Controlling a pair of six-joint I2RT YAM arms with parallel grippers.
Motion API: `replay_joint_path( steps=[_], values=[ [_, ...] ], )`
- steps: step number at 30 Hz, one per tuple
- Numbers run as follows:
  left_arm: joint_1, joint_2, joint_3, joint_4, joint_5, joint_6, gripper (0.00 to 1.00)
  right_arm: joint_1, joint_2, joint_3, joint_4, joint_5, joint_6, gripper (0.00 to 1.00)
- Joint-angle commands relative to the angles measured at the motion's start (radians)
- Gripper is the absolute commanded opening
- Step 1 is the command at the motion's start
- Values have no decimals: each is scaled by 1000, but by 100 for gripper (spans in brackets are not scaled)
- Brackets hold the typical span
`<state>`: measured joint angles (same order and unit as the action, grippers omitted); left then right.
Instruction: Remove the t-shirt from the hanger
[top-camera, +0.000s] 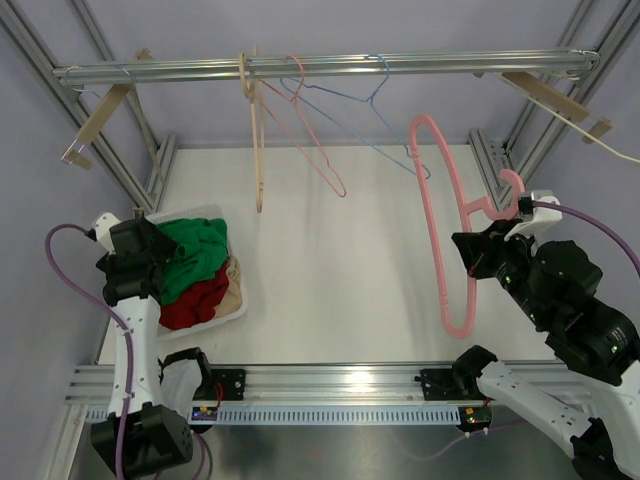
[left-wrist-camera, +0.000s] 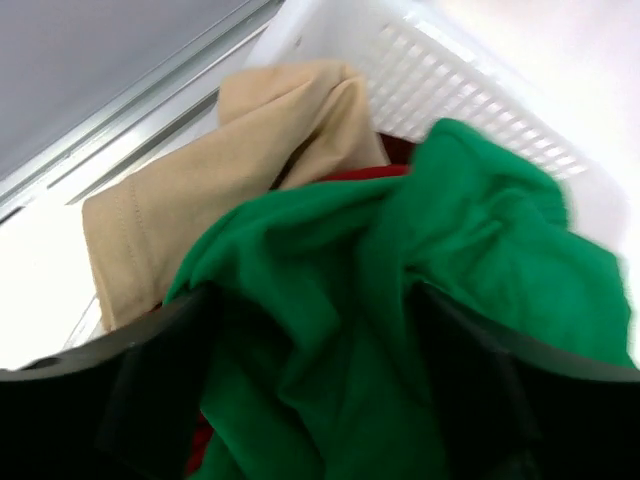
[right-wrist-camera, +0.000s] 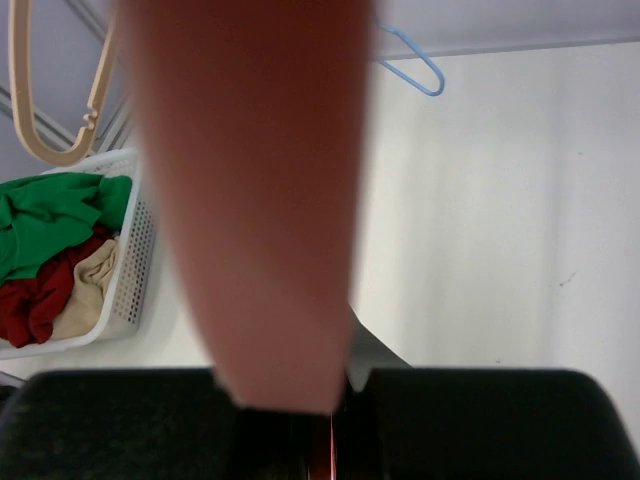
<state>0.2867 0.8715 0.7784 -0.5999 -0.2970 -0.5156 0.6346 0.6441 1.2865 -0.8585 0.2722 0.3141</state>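
Note:
The robot's right gripper will next carry the bare pink hanger outward, hang it on the bar's free part (top-camera: 446, 63) beside the blue hanger and let go.
The green t-shirt (top-camera: 195, 250) lies bunched in the white basket (top-camera: 238, 308) at the left, on top of a red garment (top-camera: 195, 300) and a beige one (top-camera: 232, 278). My left gripper (top-camera: 152, 255) hovers over the basket with its jaws wide apart. In the left wrist view the green t-shirt (left-wrist-camera: 400, 280) fills the space between the fingers of the left gripper (left-wrist-camera: 315, 400). My right gripper (top-camera: 476, 262) is shut on the thick pink hanger (top-camera: 440, 240), which is bare and held upright above the table at the right. The hanger (right-wrist-camera: 260, 180) fills the right wrist view above the shut right gripper (right-wrist-camera: 335, 400).
A metal rail (top-camera: 330, 66) crosses the back and carries a beige hanger (top-camera: 257, 130), a thin pink wire hanger (top-camera: 315, 135) and a blue wire hanger (top-camera: 370, 105). Frame posts stand at both back corners. The basket wall (left-wrist-camera: 450, 80) shows in the left wrist view.

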Motion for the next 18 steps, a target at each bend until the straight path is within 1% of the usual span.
replay_joint_path(
  steps=[1, 2, 3, 7, 10, 13, 15, 18],
  values=[
    [6, -54, 21, 66, 74, -21, 93, -1, 8, 79, -28, 158, -26, 0],
    [5, -69, 16, 68, 97, -26, 97, -1, 21, 94, -39, 185, -33, 0],
    [6, -103, 10, 69, 110, -29, 99, -1, 31, 127, -59, 211, -38, 0],
    [3, -201, -1, 66, 162, -52, 99, -1, 89, 210, -86, 306, -90, 0],
    [-17, -298, -25, 60, 148, -75, 99, -1, 155, 266, -106, 315, -156, 0],
    [-49, -366, -12, 25, 82, -98, 99, -1, 256, 316, -142, 289, -234, 0],
    [-60, -387, 7, 3, 45, -106, 99, -1, 298, 332, -142, 286, -268, 0],
    [-87, -384, 50, 5, 58, -69, 99, -12, 379, 361, -122, 303, -306, 0]
  ],
)
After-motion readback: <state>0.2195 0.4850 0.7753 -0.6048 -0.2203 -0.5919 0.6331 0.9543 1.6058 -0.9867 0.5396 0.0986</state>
